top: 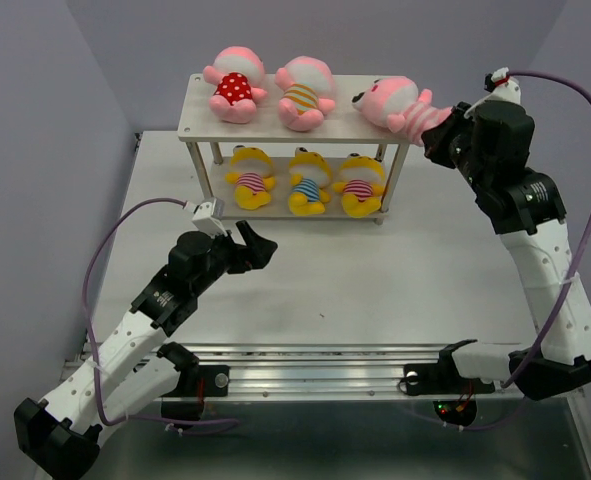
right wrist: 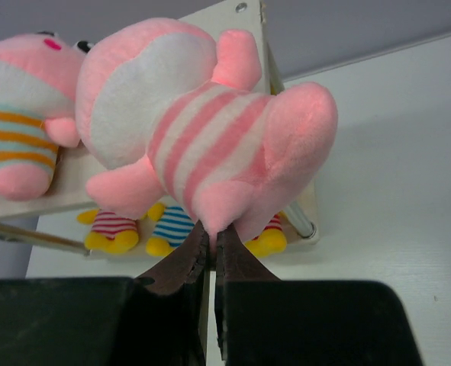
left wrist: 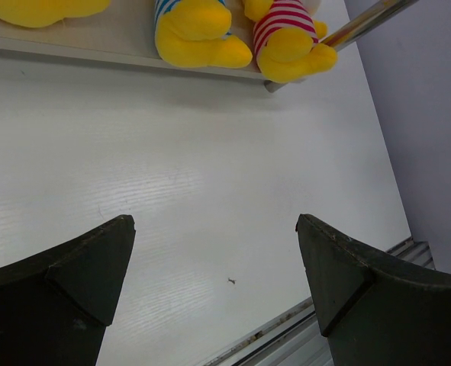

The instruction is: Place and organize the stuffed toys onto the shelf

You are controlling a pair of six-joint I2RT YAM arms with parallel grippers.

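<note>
I need to first shift my right gripper to the left in the top view, toward the orange-striped toy [top: 305, 94] [right wrist: 23, 130], because the held toy's legs stick out past the end of the top board.
The shelf [top: 195, 120] stands at the back of the table. Its top board holds a pink toy in a red polka-dot outfit [top: 234, 85] and a pink toy with orange stripes [top: 304, 92]. Three yellow toys [top: 304, 183] sit on the lower board. My right gripper [top: 440, 128] is shut on the foot of a pink toy with pink stripes [top: 395, 105], held tilted over the top board's right end; this toy also shows in the right wrist view [right wrist: 202, 137], pinched at its foot. My left gripper [top: 258, 243] is open and empty over the table in front of the shelf.
The white table [top: 375, 290] lies in front of the shelf. A metal rail [top: 315, 362] runs along the near edge. Purple walls stand close on the left and right. In the left wrist view two yellow toys [left wrist: 240, 34] sit at the lower board's right end.
</note>
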